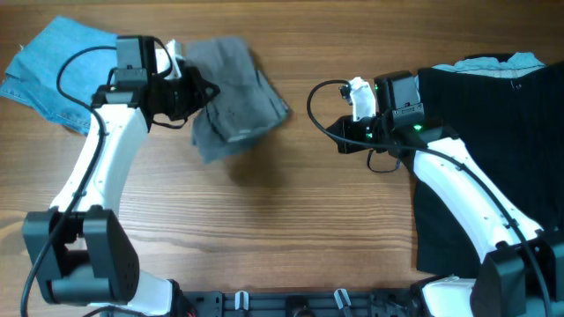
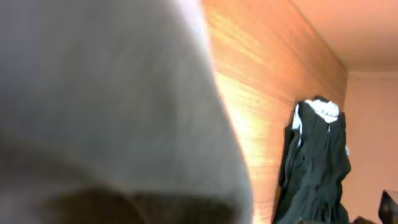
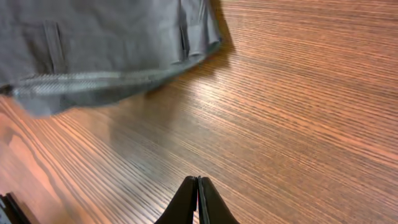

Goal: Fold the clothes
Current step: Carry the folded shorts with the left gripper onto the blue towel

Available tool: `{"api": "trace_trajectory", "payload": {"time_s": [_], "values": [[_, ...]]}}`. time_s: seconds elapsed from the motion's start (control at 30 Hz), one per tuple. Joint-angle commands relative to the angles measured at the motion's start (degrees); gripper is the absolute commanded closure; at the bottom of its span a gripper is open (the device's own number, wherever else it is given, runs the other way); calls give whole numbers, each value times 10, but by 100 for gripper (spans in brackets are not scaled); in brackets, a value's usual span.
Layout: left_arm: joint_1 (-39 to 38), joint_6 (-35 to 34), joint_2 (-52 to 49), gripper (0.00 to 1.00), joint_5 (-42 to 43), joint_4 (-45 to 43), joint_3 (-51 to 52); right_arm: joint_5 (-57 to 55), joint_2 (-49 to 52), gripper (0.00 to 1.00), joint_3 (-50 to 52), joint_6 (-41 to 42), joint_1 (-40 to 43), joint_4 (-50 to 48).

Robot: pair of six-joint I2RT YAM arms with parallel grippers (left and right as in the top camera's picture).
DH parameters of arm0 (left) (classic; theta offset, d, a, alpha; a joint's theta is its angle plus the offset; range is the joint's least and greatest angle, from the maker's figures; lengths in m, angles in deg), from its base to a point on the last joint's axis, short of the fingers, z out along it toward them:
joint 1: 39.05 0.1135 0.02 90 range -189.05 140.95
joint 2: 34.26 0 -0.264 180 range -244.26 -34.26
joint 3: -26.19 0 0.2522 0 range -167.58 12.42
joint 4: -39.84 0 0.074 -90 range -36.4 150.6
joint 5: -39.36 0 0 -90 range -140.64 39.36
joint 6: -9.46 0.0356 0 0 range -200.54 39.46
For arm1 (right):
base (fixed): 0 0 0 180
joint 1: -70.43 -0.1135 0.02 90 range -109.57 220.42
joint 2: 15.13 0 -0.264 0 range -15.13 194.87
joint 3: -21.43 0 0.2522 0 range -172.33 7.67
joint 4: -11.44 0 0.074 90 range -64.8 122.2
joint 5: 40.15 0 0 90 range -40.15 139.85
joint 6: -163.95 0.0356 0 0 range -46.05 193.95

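My left gripper needs to go up, carry the shorts [image 1: 236,92] to the left in the overhead view and let them drop onto the light-blue denim garment [image 1: 53,62] from above, since the shorts hang folded.
The grey shorts [image 1: 236,92] hang folded from my left gripper [image 1: 196,95], which grips their left edge and holds them above the table; a shadow lies below them. In the left wrist view the grey shorts [image 2: 106,93] fill most of the picture and hide the jaws. My right gripper [image 1: 342,139] is shut and empty over bare wood, to the right of the shorts. In the right wrist view its tips [image 3: 198,182] are pressed together, with the shorts [image 3: 106,43] ahead at the upper left. The light-blue denim garment [image 1: 53,62] lies at the far left. The black garment [image 1: 493,158] lies on the right.
The wooden table [image 1: 291,220] spans the view. The black garment also shows in the left wrist view [image 2: 317,162] at the table's far end. A bit of light-blue cloth [image 1: 520,60] lies on the black garment's top edge. A black rail [image 1: 291,304] runs along the front edge.
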Motion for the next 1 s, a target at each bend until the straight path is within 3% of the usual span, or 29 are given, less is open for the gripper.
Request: {"api": "trace_trajectory", "payload": {"time_s": [0.0, 0.1, 0.23, 0.4, 0.6, 0.8, 0.83, 0.97], "values": [[-11, 17, 0, 96, 1, 36, 1, 2, 15, 94, 0, 9, -1, -14], [-16, -8, 11, 96, 53, 15, -7, -2, 19, 94, 0, 11, -1, -28], [6, -12, 16, 96, 52, -30, -77, -2, 19, 94, 0, 11, -1, -21], [74, -12, 10, 96, 53, -205, -126, -2, 19, 94, 0, 13, -1, -18], [177, -14, -90, 96, 55, -412, -133, -1, 19, 94, 0, 28, -1, -11], [293, -10, -222, 96, 55, -394, -171, -1, 19, 94, 0, 28, -1, 34], [314, -9, -224, 90, 56, -373, -171, -1, 19, 94, 0, 28, -1, 38], [372, 9, -215, 37, 68, -290, -171, -2, 19, 94, 0, 28, -1, 41]]}}
